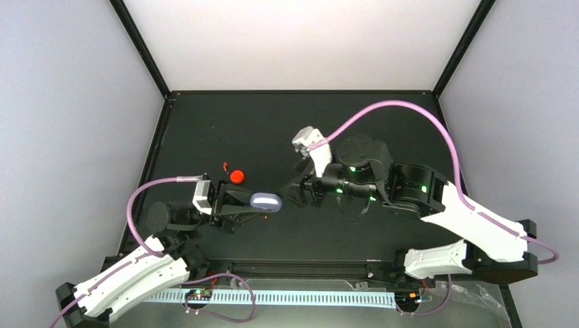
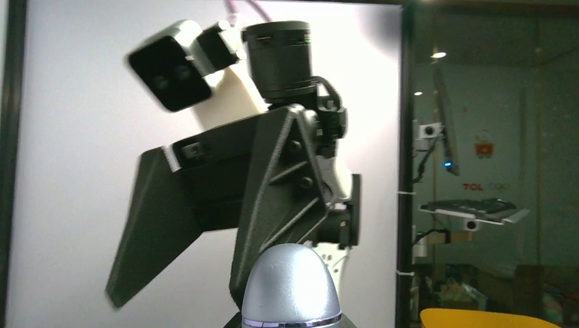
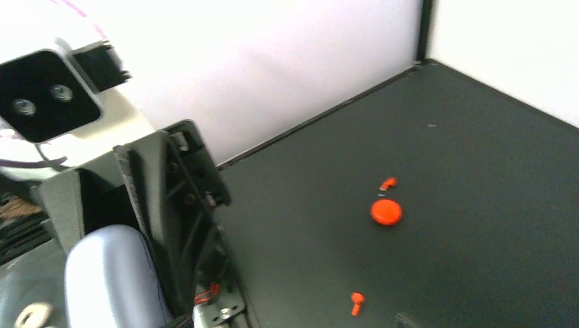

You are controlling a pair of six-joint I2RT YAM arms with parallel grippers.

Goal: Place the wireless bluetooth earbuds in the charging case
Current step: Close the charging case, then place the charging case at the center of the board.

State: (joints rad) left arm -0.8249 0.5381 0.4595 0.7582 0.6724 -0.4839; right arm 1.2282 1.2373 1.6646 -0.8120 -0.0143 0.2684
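Note:
The charging case goes down onto the mat's far middle [image 1: 274, 132] next, as that spot lies bare. My left gripper swings outward past the red case and tips downward first.
My left gripper [image 1: 261, 203] is shut on a pale lavender, pebble-shaped charging case [image 1: 265, 201], held above the mat. In the left wrist view the case [image 2: 292, 287] fills the bottom centre, with a thin seam near its base. My right gripper [image 1: 299, 192] faces the case from the right, a short way off, and its two black fingers [image 2: 158, 229] stand wide apart with nothing showing between them. Two red-orange earbuds lie on the mat, one [image 3: 388, 183] just beyond a round red case [image 3: 386, 212] and one [image 3: 356, 302] nearer. No lavender earbud shows.
The red case [image 1: 237, 176] and one red earbud [image 1: 225, 165] lie on the black mat [image 1: 273, 130], left of centre and behind the left gripper. A black frame rims the mat, with white walls beyond.

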